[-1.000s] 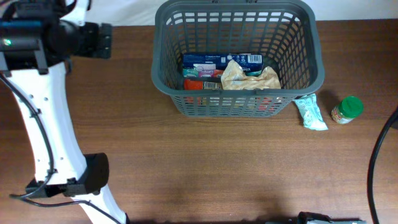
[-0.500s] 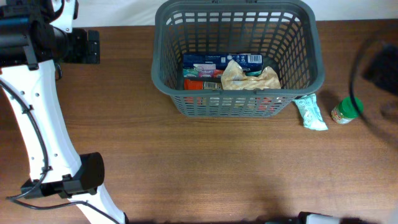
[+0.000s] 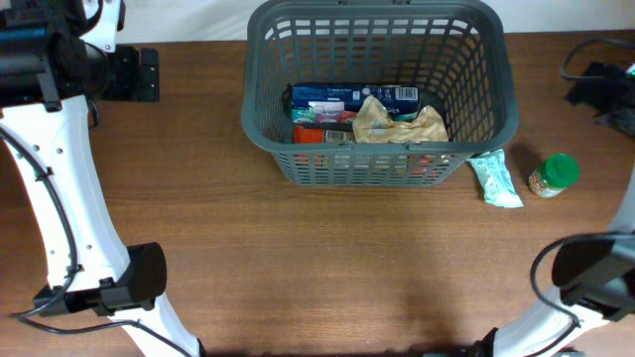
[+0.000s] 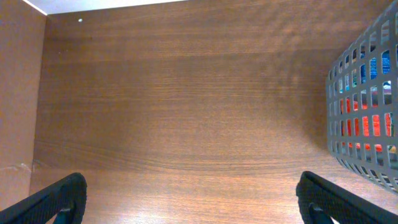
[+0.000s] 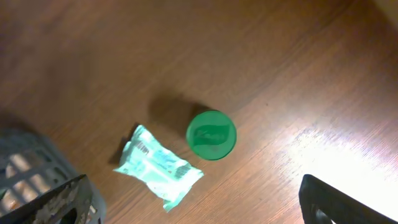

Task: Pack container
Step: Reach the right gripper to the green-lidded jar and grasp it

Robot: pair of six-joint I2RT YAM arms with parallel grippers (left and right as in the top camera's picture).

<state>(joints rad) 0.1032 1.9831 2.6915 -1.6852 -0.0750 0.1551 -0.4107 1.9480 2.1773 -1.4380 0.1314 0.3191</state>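
Note:
The green-lidded jar is still outside the basket (image 3: 260,119) on the tabletop, so I will lower my open right gripper over its green lid (image 3: 561,171) and close around it.
The dark grey lattice basket (image 3: 260,119) stands at the far middle of the table. It holds a blue box (image 3: 342,96), a crumpled tan bag (image 3: 397,124) and red packs underneath. A mint green packet (image 3: 494,180) and a green-lidded jar (image 3: 553,175) lie on the table to its right. They also show in the right wrist view, the packet (image 5: 158,167) and the jar (image 5: 211,134). My right gripper (image 5: 193,196) is open and empty, high above them. My left gripper (image 4: 193,190) is open and empty over bare table left of the basket (image 4: 367,112).
The left arm's white links (image 3: 69,198) stand along the table's left side. The right arm (image 3: 595,84) and its base (image 3: 595,273) are at the right edge. A white wall runs behind the table's far edge.
The right arm has swung into view at the right edge, above the jar and packet. The left gripper shifted slightly left at first, then stayed still.

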